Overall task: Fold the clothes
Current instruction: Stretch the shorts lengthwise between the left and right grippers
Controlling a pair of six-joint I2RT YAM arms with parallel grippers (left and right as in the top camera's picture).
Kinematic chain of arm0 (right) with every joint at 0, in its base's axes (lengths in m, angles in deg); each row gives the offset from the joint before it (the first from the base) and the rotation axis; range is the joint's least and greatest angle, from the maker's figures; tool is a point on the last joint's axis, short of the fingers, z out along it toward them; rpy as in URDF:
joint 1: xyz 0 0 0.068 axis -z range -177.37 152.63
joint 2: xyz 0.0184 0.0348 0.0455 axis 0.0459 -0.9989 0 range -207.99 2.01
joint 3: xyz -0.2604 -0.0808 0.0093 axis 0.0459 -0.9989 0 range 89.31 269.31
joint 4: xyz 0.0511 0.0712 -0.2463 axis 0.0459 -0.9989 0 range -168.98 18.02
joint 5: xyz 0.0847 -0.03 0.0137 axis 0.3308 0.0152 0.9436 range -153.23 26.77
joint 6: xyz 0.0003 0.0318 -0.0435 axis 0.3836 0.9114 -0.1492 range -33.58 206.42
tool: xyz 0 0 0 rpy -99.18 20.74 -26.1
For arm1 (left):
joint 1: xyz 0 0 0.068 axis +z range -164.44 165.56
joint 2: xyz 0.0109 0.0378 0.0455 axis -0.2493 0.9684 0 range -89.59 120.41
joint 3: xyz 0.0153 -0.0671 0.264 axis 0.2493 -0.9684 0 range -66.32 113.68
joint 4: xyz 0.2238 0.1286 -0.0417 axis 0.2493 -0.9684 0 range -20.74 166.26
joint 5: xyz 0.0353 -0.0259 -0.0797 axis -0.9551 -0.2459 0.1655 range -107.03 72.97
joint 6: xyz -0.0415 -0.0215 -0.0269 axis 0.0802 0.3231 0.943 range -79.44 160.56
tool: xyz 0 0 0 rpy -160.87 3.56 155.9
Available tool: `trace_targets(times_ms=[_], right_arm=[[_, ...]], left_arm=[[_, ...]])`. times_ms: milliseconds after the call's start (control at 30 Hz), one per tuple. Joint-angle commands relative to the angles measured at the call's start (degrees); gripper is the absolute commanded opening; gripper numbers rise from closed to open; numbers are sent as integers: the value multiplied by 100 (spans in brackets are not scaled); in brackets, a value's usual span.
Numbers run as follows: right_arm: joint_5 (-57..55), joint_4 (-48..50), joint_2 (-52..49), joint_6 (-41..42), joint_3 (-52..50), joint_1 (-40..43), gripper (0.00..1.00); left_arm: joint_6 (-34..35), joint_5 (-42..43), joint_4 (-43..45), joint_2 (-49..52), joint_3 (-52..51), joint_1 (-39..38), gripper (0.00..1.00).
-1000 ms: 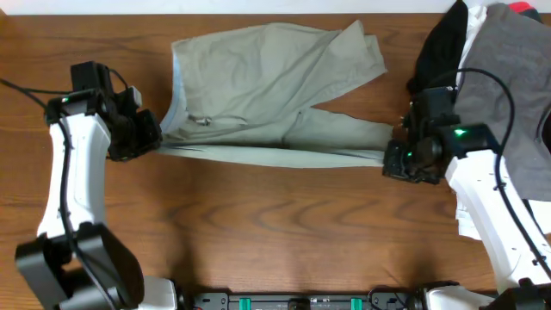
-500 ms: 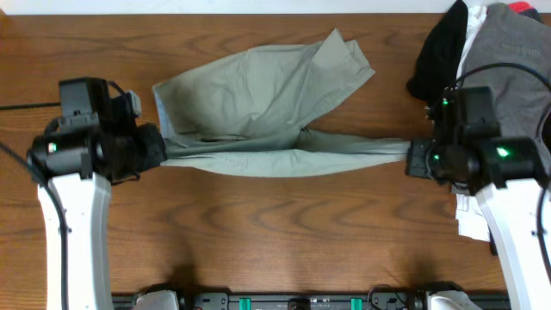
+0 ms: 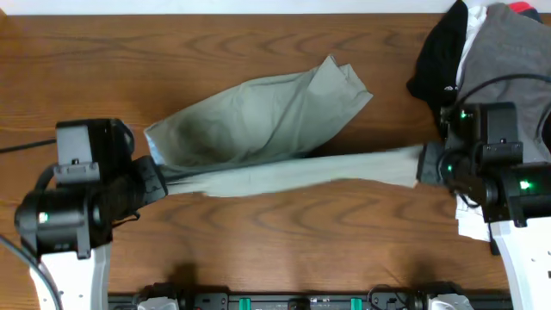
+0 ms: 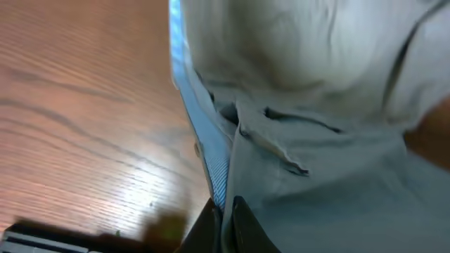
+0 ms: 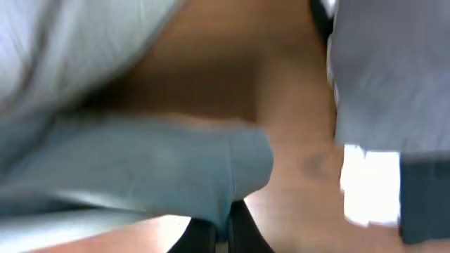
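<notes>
I will next move the hanging waistband end in my left gripper outward and down to let it go, because bare wood past the blue-striped lining is outward and below.
The khaki-green shorts point(image 3: 258, 120) hang stretched between my two grippers above the wooden table, with one leg trailing toward the back. My left gripper point(image 3: 157, 179) is shut on the waistband end; the left wrist view shows the band's blue-striped lining point(image 4: 211, 151) pinched between the fingers point(image 4: 226, 225). My right gripper point(image 3: 424, 164) is shut on the hem of the near leg, and the right wrist view shows that cloth edge point(image 5: 176, 169) clamped between its fingers point(image 5: 223, 235).
A pile of other garments lies at the back right: a black one point(image 3: 435, 56), a grey one point(image 3: 508, 52) and white cloth point(image 3: 472, 220) under my right arm. The grey garment also shows in the right wrist view point(image 5: 394, 77).
My left gripper has pulled the shorts toward the front edge, and both grippers have lifted them. The near leg is drawn out taut. The rest of the shorts has slid forward and bunched.
</notes>
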Motion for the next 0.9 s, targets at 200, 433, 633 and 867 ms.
trace_targets(times_ms=[200, 433, 633, 867], right_arm=[[267, 2264, -1436, -208, 59, 111, 1], [278, 3582, -2564, -706, 59, 4, 1], [278, 4739, -2966, -925, 59, -24, 1], [297, 6299, -3679, -1279, 59, -317, 1]], left_arm=[[654, -1224, 1495, 164, -713, 20, 6], [654, -1357, 2826, 1056, -1346, 20, 6], [654, -1591, 3825, 1867, -1351, 24, 6], [654, -1591, 4962, 2527, -1351, 24, 6]])
